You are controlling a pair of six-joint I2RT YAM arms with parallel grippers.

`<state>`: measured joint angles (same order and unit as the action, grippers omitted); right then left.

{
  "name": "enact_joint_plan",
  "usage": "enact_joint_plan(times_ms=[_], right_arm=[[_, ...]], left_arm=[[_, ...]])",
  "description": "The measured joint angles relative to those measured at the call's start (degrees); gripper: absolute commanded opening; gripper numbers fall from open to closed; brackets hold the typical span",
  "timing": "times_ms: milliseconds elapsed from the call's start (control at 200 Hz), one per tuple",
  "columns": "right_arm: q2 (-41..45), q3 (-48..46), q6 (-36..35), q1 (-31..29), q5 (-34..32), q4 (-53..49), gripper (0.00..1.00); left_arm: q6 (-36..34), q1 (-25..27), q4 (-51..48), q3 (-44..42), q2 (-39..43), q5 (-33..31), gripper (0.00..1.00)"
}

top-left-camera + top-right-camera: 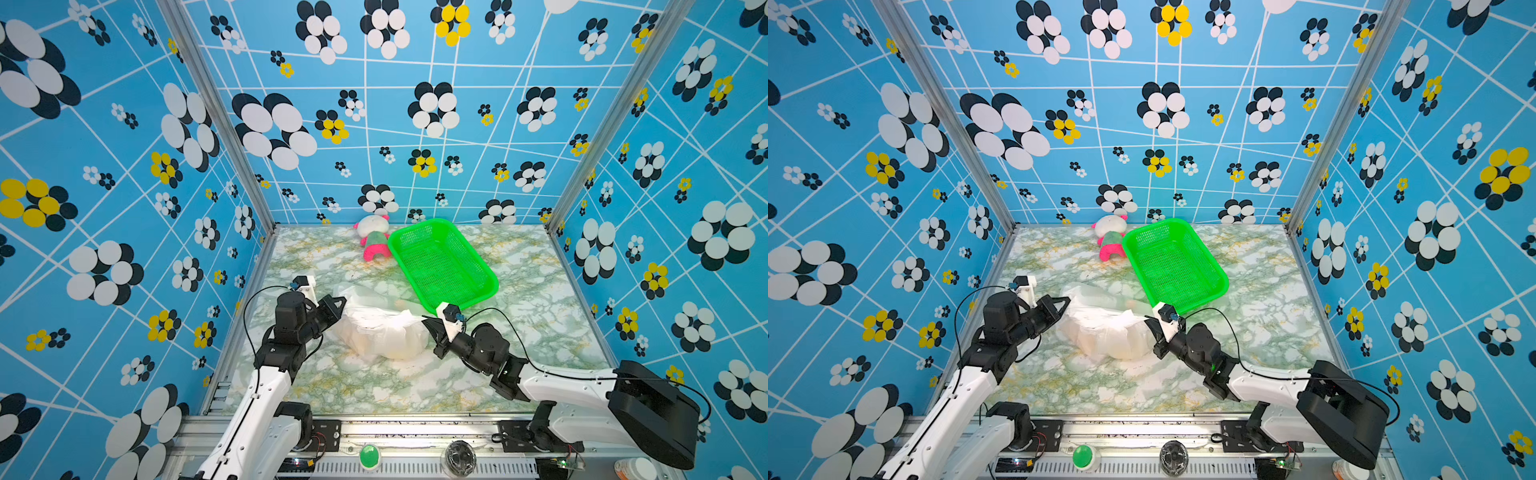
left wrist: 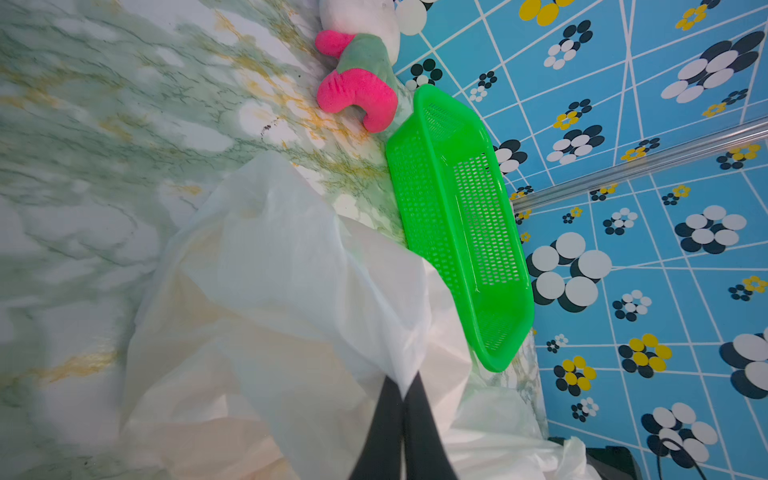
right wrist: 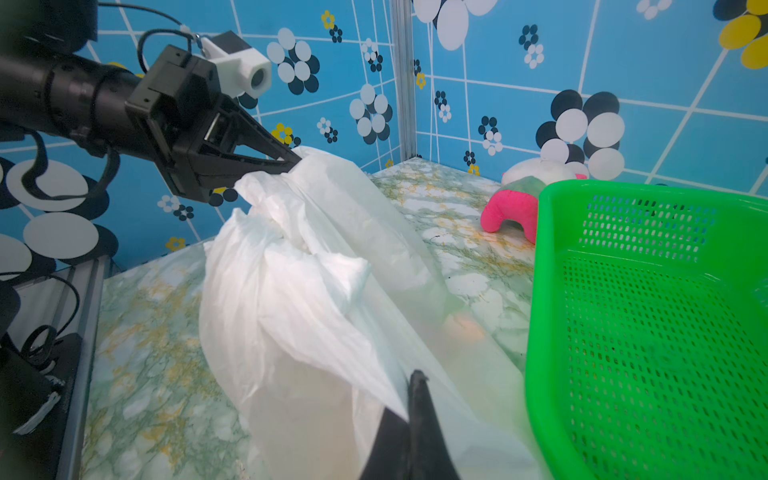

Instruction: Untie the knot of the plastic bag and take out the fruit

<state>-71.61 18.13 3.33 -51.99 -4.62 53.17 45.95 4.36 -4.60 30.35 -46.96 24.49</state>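
Note:
The bag's gathered top spreads next as my left gripper draws away from my right gripper and releases the fold of film [image 1: 349,301] [image 2: 406,372], since film still covers the fruit.
The plastic bag [image 1: 380,332] [image 1: 1104,332] lies bulging on the marble table, stretched between my two grippers. My left gripper [image 1: 343,302] [image 2: 402,382] is shut on a fold of the bag's film at its left end, also shown in the right wrist view [image 3: 297,160]. My right gripper [image 1: 424,320] [image 3: 411,395] is shut on the film at the bag's right end. A bunched, crinkled part [image 3: 266,208] sits just under the left fingertips; I cannot tell whether it is the knot. The fruit shows only as faint orange and yellowish tints [image 3: 465,324] through the film.
An empty green mesh basket [image 1: 442,266] [image 1: 1175,262] [image 3: 648,332] lies tilted just behind and right of the bag, close to the right gripper. A white, pink and green plush doll [image 1: 372,237] [image 2: 357,91] lies by the back wall, left of the basket.

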Motion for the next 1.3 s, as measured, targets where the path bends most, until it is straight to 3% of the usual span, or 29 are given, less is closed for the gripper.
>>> enact_joint_plan(times_ms=[345, 480, 570, 680, 750, 885, 940, 1005, 1160, 1254, 1299], right_arm=[[-0.02, -3.5, 3.43, 1.64, -2.67, 4.79, 0.0], [0.0, -4.74, 4.0, 2.43, -3.06, 5.86, 0.0], [1.42, -4.55, 3.93, 4.7, -2.62, 3.69, 0.08], [4.02, -0.87, 1.6, 1.46, -3.65, -3.06, 0.19], [4.9, 0.96, -0.2, -1.6, -4.17, -4.81, 0.29], [5.68, 1.22, -1.84, -2.99, -5.14, -6.84, 0.59], [6.08, 1.22, -1.73, -3.13, -5.66, -8.28, 0.67], [7.15, 1.25, -1.95, -3.39, -6.29, -10.47, 0.71], [9.86, 6.21, -1.27, -4.0, -8.15, -19.93, 0.77], [9.49, 11.26, -0.92, -4.15, -8.94, -25.49, 0.77], [8.59, 13.81, -0.79, -4.26, -9.35, -27.76, 0.77]], left_arm=[[6.16, -8.13, 2.8, -3.3, -3.76, 13.14, 0.0], [7.43, -10.8, 2.99, -3.65, -3.58, 15.3, 0.0], [7.58, -13.99, 3.96, -3.67, -3.1, 12.39, 0.0], [7.56, -13.99, 4.94, -3.69, -1.92, 8.74, 0.0], [7.21, -13.18, 5.11, -3.69, -1.01, 6.08, 0.0], [6.21, -10.51, 5.05, -3.63, 0.39, 2.89, 0.04], [5.68, -10.08, 5.03, -3.61, 0.96, 2.23, 0.11], [5.14, -9.84, 4.96, -3.61, 1.73, 1.49, 0.28], [4.11, -8.44, 4.28, -3.15, 4.07, -0.66, 0.83], [3.39, -6.27, 1.88, -2.21, 5.81, -2.89, 0.97], [3.39, -4.92, 0.31, -1.77, 6.97, -4.52, 0.99]])
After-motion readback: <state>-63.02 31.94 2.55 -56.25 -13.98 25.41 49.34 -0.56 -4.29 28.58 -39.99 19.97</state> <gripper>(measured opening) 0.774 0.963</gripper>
